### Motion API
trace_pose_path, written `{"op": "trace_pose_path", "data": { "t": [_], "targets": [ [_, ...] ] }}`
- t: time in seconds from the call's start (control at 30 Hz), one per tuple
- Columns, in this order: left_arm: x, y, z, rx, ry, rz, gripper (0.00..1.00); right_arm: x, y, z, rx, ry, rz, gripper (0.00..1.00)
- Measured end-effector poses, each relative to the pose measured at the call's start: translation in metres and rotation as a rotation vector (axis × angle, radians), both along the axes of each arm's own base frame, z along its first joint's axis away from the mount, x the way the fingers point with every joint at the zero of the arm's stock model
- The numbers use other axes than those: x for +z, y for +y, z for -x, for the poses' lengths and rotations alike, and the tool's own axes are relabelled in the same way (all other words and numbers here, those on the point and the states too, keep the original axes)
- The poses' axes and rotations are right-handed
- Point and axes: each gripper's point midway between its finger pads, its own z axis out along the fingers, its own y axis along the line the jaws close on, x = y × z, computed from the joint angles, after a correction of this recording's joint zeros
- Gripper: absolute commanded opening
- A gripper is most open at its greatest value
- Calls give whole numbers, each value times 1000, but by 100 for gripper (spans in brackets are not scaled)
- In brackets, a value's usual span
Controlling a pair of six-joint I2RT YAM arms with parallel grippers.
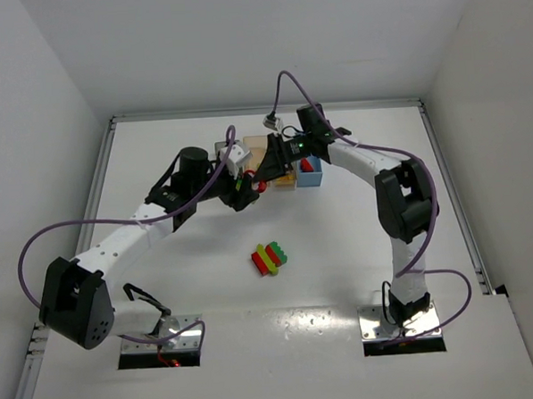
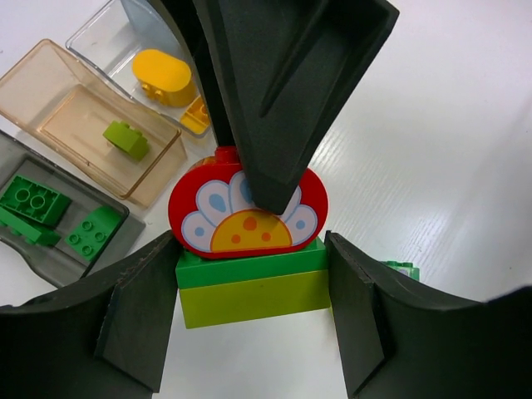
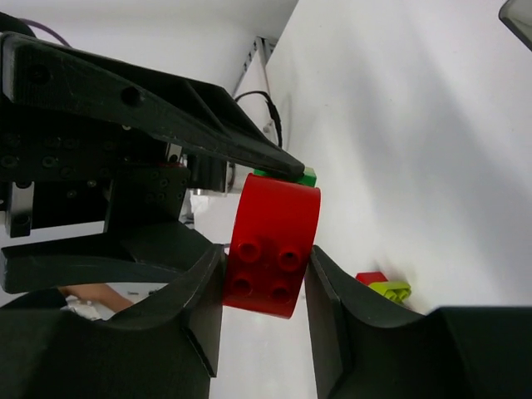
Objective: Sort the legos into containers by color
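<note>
The right gripper pulls outward off the green stack, to the right in the top view, over the blue bin (image 1: 310,172) next, since that bin holds a red lego.
My left gripper (image 2: 252,278) is shut on a stack of a dark green lego on a lime green one (image 2: 249,287), held above the table. A red rounded lego with a flower picture (image 2: 245,212) sits on top of that stack. My right gripper (image 3: 264,258) is shut on this red lego (image 3: 270,249), and one of its fingers (image 2: 274,100) reaches down over it. In the top view the two grippers meet at the red lego (image 1: 260,185), in front of the bins.
The dark grey bin (image 2: 17,249) holds green legos. The tan bin (image 2: 50,83) holds one lime lego, and the clear bin (image 2: 100,33) holds yellow pieces. The blue bin (image 1: 308,179) holds a red lego. A stuck-together pile of legos (image 1: 270,258) lies mid-table.
</note>
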Motion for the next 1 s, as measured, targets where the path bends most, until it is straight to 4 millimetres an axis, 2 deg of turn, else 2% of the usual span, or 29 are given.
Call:
{"op": "trace_pose_path", "data": {
  "t": [0.13, 0.23, 0.43, 0.53, 0.63, 0.7, 0.8, 0.83, 0.93, 0.97, 1.0],
  "targets": [
    [-8, 2, 2, 6, 16, -11, 5, -5, -8, -1, -12, -30, 29, 0],
    [-22, 5, 7, 9, 42, -24, 5, -3, -23, -11, -56, -84, 56, 0],
    [-46, 12, 19, 13, 97, -55, 5, 3, -89, -64, -266, -217, 151, 0],
    [-46, 13, 18, 21, 95, -57, 5, -12, -129, -98, -403, -297, 288, 0],
    [-46, 14, 16, 39, 101, -56, 5, -31, -158, -117, -496, -348, 438, 0],
    [-44, 15, 14, 63, 105, -51, 5, -39, -169, -124, -522, -377, 513, 0],
    [-33, 15, 7, 91, 96, -33, 5, -47, -175, -134, -535, -416, 581, 1],
    [-27, 13, 3, 100, 87, -22, 5, -52, -177, -138, -537, -424, 602, 4],
    [-8, 10, -9, 121, 48, 3, 5, -68, -180, -148, -532, -431, 646, 35],
    [-3, 9, -11, 125, 39, 10, 5, -74, -180, -150, -528, -429, 658, 58],
    [0, 8, -13, 128, 32, 17, 5, -79, -179, -151, -524, -422, 666, 66]
  ]
}}
